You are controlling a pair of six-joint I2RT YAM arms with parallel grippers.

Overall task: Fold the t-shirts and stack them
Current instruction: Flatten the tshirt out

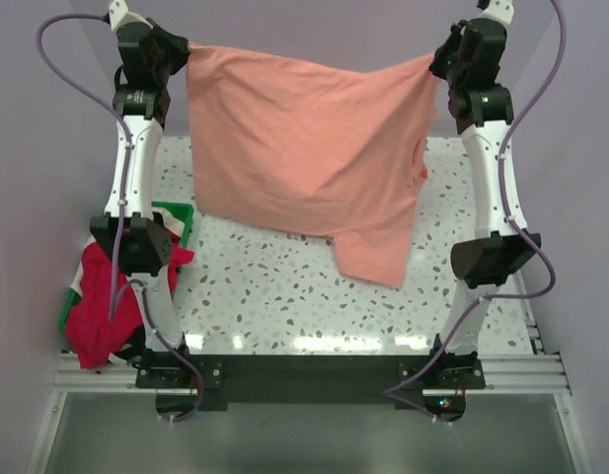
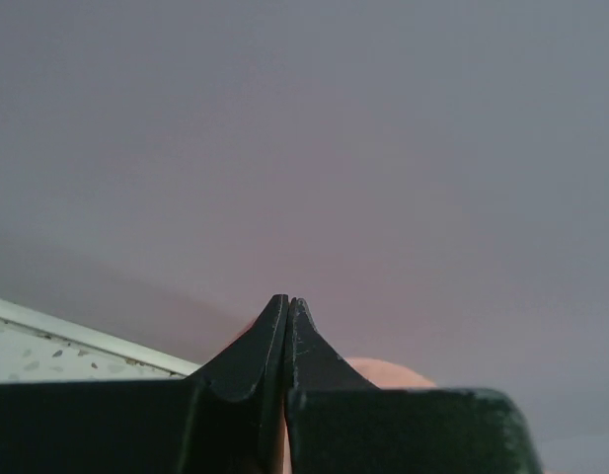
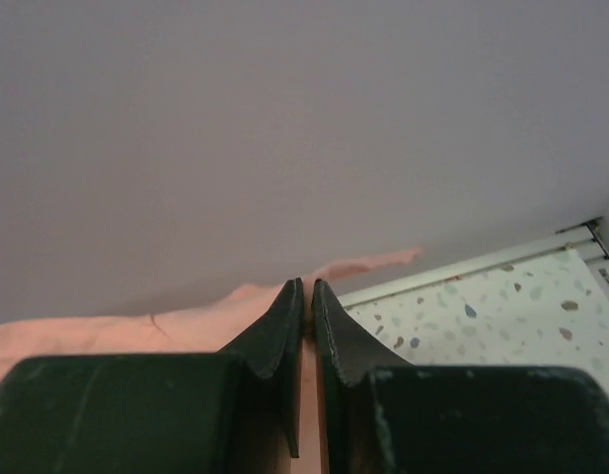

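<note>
The shirt hangs spread wide between both grippers, so next the robot will bring its right gripper down and back to the near speckled tabletop and let go of the shirt's corner.
A salmon-pink t-shirt (image 1: 304, 148) hangs spread in the air between both grippers, high above the speckled table (image 1: 284, 296); its lower corner droops at centre right. My left gripper (image 1: 186, 49) is shut on the shirt's upper left corner. My right gripper (image 1: 440, 61) is shut on its upper right corner. In the left wrist view the fingers (image 2: 287, 326) are pressed together with pink cloth (image 2: 393, 373) behind them. In the right wrist view the shirt (image 3: 136, 331) shows between and left of the closed fingers (image 3: 307, 306). A crimson red shirt (image 1: 102, 306) lies crumpled at the left edge.
A green plastic bin (image 1: 176, 219) stands at the left, partly hidden by the left arm and the red shirt. A purple-grey wall runs behind the table. A metal rail (image 1: 304, 373) runs along the near edge by the arm bases.
</note>
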